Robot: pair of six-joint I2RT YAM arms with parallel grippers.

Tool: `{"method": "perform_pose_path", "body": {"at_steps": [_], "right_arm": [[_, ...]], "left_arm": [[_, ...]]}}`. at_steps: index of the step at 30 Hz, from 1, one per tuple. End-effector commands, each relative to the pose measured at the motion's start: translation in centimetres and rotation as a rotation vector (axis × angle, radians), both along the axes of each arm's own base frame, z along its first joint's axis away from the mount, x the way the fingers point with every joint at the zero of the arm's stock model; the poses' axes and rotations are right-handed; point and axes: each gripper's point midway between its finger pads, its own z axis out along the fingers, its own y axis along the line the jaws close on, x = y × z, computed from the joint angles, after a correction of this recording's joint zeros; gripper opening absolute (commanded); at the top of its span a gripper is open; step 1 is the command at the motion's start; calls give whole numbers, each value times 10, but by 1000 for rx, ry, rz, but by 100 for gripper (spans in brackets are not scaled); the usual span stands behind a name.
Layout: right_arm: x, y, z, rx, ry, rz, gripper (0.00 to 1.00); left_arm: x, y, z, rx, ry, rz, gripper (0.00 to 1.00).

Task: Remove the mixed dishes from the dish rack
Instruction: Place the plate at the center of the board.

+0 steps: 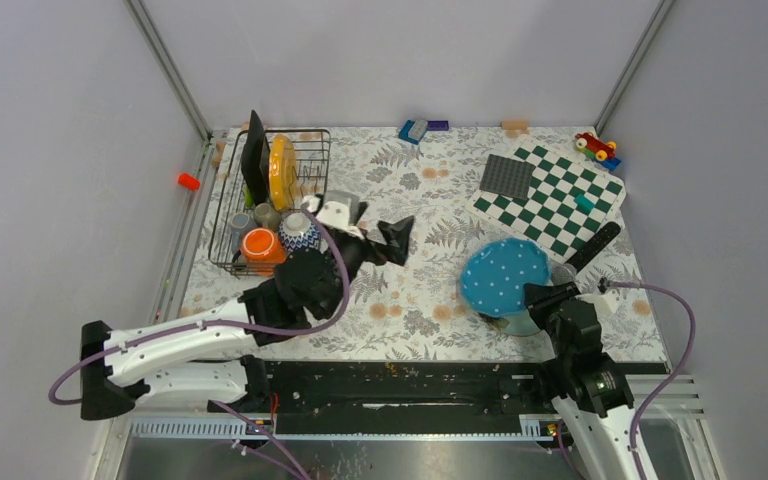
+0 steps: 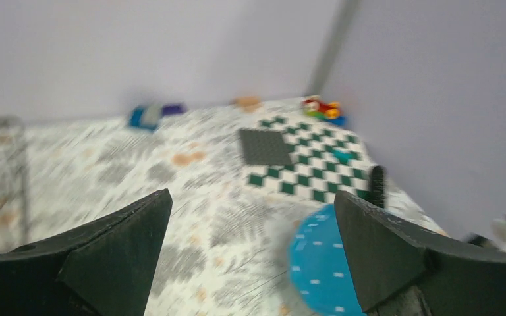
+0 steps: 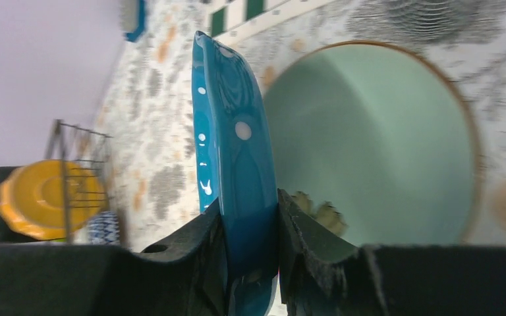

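Note:
The blue plate goes onto the pale green plate (image 3: pixel 375 145), which peeks out at the near side, next, after my right gripper first draws back and down.
The dish rack (image 1: pixel 312 160) stands at the back left and holds a yellow plate (image 1: pixel 282 172), a black square plate (image 1: pixel 254 160), an orange mug (image 1: pixel 260 245), a patterned bowl (image 1: pixel 300 232) and a grey cup (image 1: pixel 241 220). My left gripper (image 1: pixel 395 240) is open and empty over the cloth, right of the rack; its view is blurred (image 2: pixel 253 224). My right gripper (image 3: pixel 250 224) is shut on the rim of the blue white-dotted plate (image 3: pixel 234 131), holding it on edge just above a pale green plate (image 3: pixel 375 145). The blue plate (image 1: pixel 505 277) is at the front right.
A green-white chequered board (image 1: pixel 560 205) with a dark studded square (image 1: pixel 507 177) lies at the back right. A black stick-like object (image 1: pixel 592 245) lies beside the blue plate. Small toys (image 1: pixel 595 146) and blocks (image 1: pixel 413 130) sit along the back edge.

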Motion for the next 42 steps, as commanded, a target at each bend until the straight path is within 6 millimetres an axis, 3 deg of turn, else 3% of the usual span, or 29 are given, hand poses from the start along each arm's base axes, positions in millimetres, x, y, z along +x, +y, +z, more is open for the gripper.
{"method": "perform_pose_path", "body": {"at_steps": [1,5,11,20,28,42], "right_arm": [[-21,-34,57,-67,-142,-114,2],[-33,-42,51,-114,-92,-125,2],[-31,-40,35,-111,-49,-126,3],[-24,-40,7,-101,59,-157,17],[-26,-36,-30,-133,212,-140,27],[-45,-40,-60,-185,331,-120,49]], "left_arm": [[26,66,-61,-150,203,286,99],[23,94,-103,-145,259,348,99],[22,113,-116,-135,251,402,99],[27,107,-128,-84,260,414,99],[28,104,-132,-88,259,405,99],[32,103,-138,-62,271,422,99]]}}
